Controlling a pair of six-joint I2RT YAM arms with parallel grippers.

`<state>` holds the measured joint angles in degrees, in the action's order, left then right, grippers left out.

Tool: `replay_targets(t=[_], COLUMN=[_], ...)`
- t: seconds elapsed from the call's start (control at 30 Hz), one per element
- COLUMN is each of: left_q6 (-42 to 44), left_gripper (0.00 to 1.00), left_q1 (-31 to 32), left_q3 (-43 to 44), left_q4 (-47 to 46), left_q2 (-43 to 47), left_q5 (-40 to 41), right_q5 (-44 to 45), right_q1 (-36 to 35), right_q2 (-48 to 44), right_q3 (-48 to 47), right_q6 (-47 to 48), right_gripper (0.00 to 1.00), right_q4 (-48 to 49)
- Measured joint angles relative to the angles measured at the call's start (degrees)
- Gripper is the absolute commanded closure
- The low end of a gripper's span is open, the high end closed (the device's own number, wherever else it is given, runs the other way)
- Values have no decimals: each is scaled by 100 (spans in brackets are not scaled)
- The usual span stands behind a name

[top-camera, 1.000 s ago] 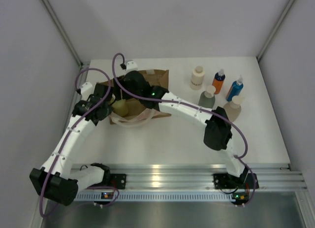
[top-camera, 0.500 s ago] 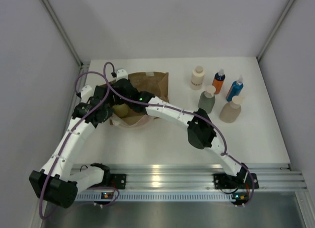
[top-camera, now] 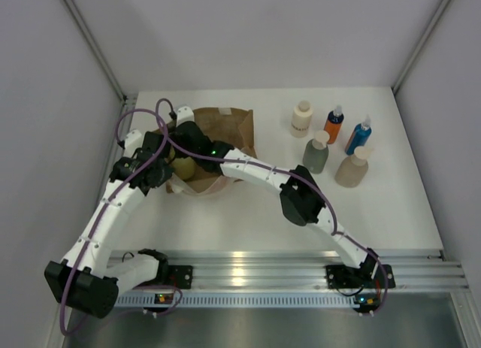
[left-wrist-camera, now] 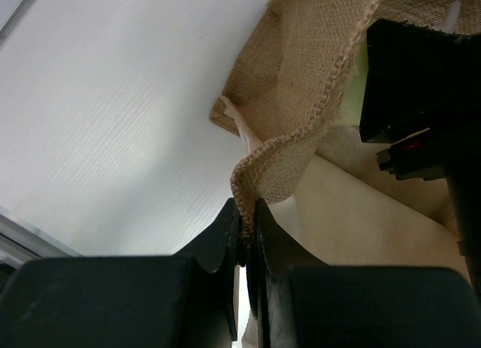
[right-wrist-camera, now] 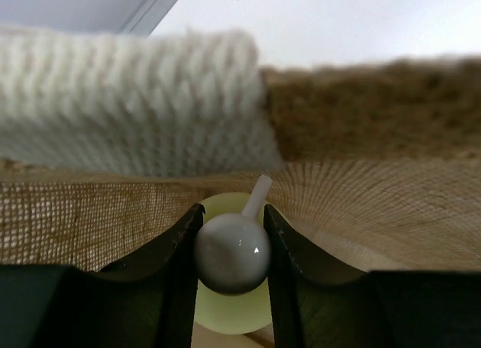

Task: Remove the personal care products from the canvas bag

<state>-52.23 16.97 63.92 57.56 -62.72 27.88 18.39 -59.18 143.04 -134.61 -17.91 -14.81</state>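
Observation:
Next I will lift my right gripper out of the bag, carry it to the bare tabletop remaining on the near side of the beige bottle, lower and release.
The tan canvas bag lies at the table's back left, its mouth facing the arms. My left gripper is shut on the bag's woven rim and holds the mouth up. My right gripper reaches into the bag and is shut on the round white cap of the yellow-green bottle, whose nozzle points into the bag. From above, that bottle shows between the two grippers. Five more bottles stand at the back right: cream, orange, blue, grey-green, beige.
The bag's cream-white handle lies across the top of the right wrist view. Grey enclosure walls close in the table on the left, back and right. The aluminium rail with both arm bases runs along the near edge.
My right gripper has moved left, deeper into the bag's mouth, and has shut on the yellow-green bottle's cap. The left gripper keeps its hold on the rim.

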Motion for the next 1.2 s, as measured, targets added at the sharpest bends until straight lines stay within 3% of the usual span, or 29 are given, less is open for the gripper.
replay_targets(t=[0.07, 0.77, 1.2], left_q6=[37, 201, 286], left_gripper=[100, 100, 100], left_q1=[0, 0, 0], left_q3=[2, 24, 26], left_q4=[-2, -33, -98], left_q2=[0, 2, -4], left_q5=[0, -107, -245], right_q5=[-55, -1003, -1508], right_q1=[4, 31, 184], right_q2=[-98, -2712, -3985], right_q3=[221, 3084, 2986], right_q6=[98, 905, 1231], right_gripper=[100, 100, 100], right_q4=[199, 699, 920])
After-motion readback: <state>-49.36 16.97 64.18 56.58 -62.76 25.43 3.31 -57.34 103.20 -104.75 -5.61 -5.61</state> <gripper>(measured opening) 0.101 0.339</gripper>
